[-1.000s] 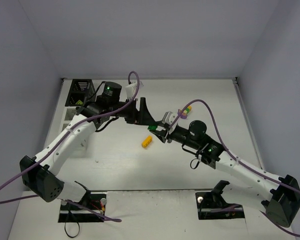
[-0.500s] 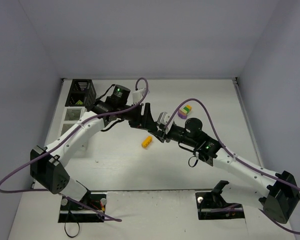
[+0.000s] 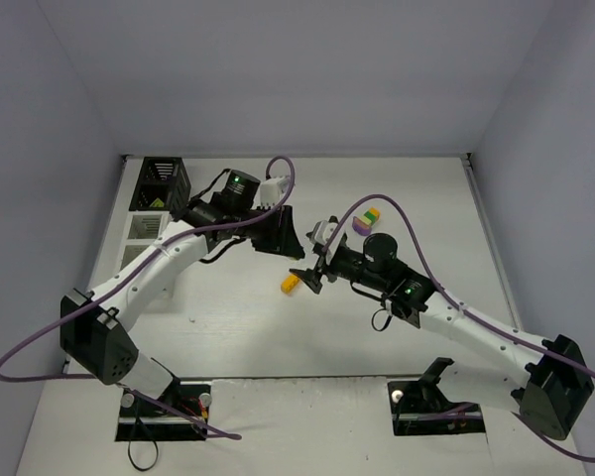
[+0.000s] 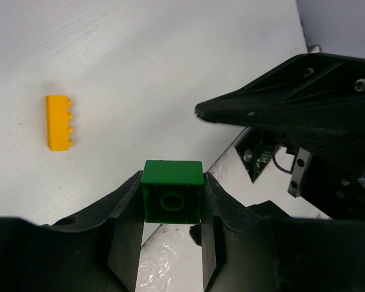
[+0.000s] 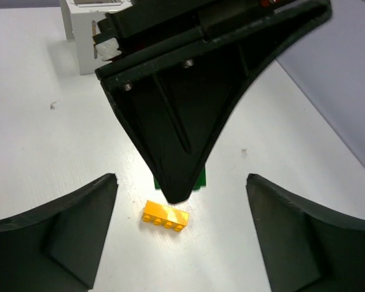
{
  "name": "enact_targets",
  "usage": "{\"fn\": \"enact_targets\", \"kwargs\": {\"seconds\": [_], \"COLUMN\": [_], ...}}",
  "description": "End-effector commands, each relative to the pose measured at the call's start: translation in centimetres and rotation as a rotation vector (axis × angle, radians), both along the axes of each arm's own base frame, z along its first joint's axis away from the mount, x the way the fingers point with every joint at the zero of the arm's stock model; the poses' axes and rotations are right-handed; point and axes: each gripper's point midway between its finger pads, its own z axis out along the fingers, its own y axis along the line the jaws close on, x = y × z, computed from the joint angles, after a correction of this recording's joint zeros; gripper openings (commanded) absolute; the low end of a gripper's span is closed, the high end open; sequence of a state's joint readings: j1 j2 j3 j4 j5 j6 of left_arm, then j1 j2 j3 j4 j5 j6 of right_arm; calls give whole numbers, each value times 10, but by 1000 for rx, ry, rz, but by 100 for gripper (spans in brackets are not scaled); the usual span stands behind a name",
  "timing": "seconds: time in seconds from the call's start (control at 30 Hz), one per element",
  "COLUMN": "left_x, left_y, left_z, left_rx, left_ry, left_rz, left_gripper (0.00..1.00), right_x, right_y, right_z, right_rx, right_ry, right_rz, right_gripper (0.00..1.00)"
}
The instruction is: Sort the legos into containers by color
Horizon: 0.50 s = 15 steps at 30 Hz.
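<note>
My left gripper carries the green lego to its left in the top view next, over the white section beside the black container (image 3: 147,227), then lowers and releases it.
My left gripper (image 4: 172,182) is shut on a dark green lego (image 4: 172,191), hollow underside facing the camera, held above the table. In the top view the left gripper (image 3: 296,252) sits mid-table, tip to tip with my right gripper (image 3: 307,270). The right gripper (image 5: 181,182) stands open, its fingers wide either side of the left gripper's finger (image 5: 188,121); a sliver of the green lego (image 5: 201,180) shows behind it. A yellow-orange lego (image 3: 292,283) (image 5: 165,215) (image 4: 59,121) lies on the table just below both. The containers, black (image 3: 162,183) and white (image 3: 145,226), stand at far left.
A small stack of purple, yellow and green legos (image 3: 368,220) lies behind the right arm. A white container (image 5: 85,36) shows at the top of the right wrist view. Purple cables arch over both arms. Walls close in on three sides.
The right gripper has opened and let go of the dark green lego. The left gripper has shut on it. The right arm shifted slightly left, the left arm down and slightly right.
</note>
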<state>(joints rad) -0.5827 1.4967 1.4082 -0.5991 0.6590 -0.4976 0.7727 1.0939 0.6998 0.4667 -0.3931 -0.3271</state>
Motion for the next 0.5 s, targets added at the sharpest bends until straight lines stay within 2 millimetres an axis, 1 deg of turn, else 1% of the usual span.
{"fn": "enact_targets", "kwargs": {"seconds": [0.0,0.03,0.07,0.1,0.13,0.23,0.27,0.33,0.37,0.43,0.47], "left_x": [19,31,35,39,52,68,81,91,99,108,114], "left_y": [22,37,47,57,76,117,144,175,203,229,250], "left_z": [35,31,28,28,26,24,24,24,24,23,21], "left_rx": [50,108,144,171,225,315,364,419,464,502,532], "left_ry": [-198,-231,-239,-259,-283,-315,-328,-341,-346,-344,-336], "left_rz": [79,139,167,201,276,399,486,579,663,742,802], "left_gripper": [10,10,10,10,10,10,10,10,10,10,10], "right_x": [13,14,14,15,17,22,22,27,28,29,31], "right_y": [1,-1,-2,-3,-5,-10,-10,-11,-10,-12,-12], "right_z": [30,27,21,21,18,4,0,-13,-17,-25,-24], "right_rx": [93,96,92,106,109,124,126,127,127,135,155], "right_ry": [-43,-32,-19,-7,0,43,54,94,105,126,118], "right_rz": [-62,-74,-81,-95,-115,-166,-169,-203,-209,-228,-238], "right_gripper": [86,89,91,92,93,93,93,93,93,93,93]}}
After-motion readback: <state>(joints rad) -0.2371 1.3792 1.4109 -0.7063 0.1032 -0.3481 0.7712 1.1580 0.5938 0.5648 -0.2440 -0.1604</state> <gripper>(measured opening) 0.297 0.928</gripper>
